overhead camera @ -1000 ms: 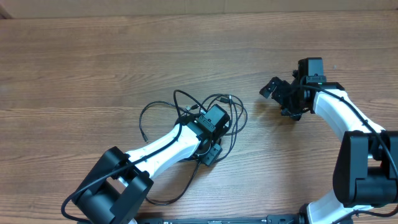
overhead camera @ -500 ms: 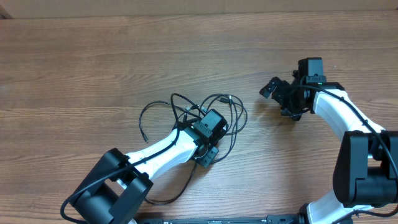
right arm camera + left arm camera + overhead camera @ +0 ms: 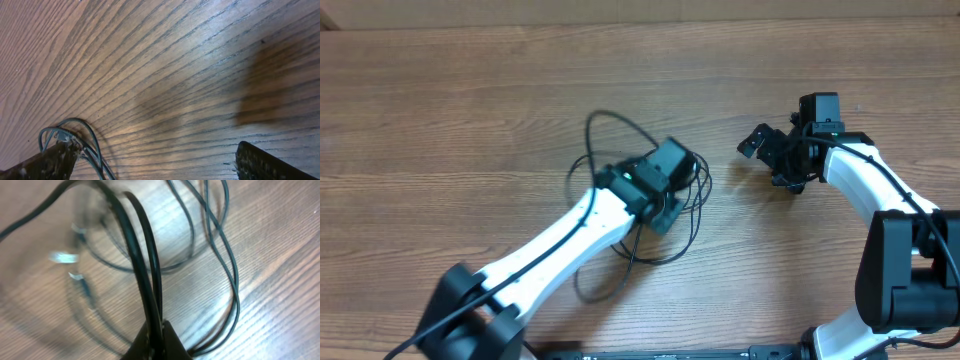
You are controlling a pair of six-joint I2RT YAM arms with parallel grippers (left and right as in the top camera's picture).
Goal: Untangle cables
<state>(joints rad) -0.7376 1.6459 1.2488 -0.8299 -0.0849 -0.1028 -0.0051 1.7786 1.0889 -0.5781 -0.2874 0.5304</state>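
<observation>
My left gripper carries the strands to the left in the overhead view next, then lowers and releases them, since bare wood lies clear of loops there.
The cables point(image 3: 620, 262) are thin black cords, looped in a loose tangle at the table's middle. My left gripper point(image 3: 660, 200) sits over the tangle, shut on two cable strands point(image 3: 145, 255) that rise from between its jaws point(image 3: 157, 341). More cable loops point(image 3: 231, 280) lie on the wood to the right of it, and silver plug ends point(image 3: 62, 257) show blurred at the left. One loop point(image 3: 605, 125) arcs beyond the left gripper. My right gripper point(image 3: 772, 160) stands open to the right of the tangle, apart from it, with only bare wood between its fingers point(image 3: 270, 165).
The wooden table point(image 3: 470, 100) runs in every direction around the tangle. The right arm point(image 3: 880, 200) curves in from the right edge and the left arm point(image 3: 550, 245) reaches in from the bottom left. Thin wires point(image 3: 85, 140) run beside the right gripper's left finger.
My left gripper has shut on cable strands and moved up the table, dragging the tangle along and stretching its loops. The right arm has not moved.
</observation>
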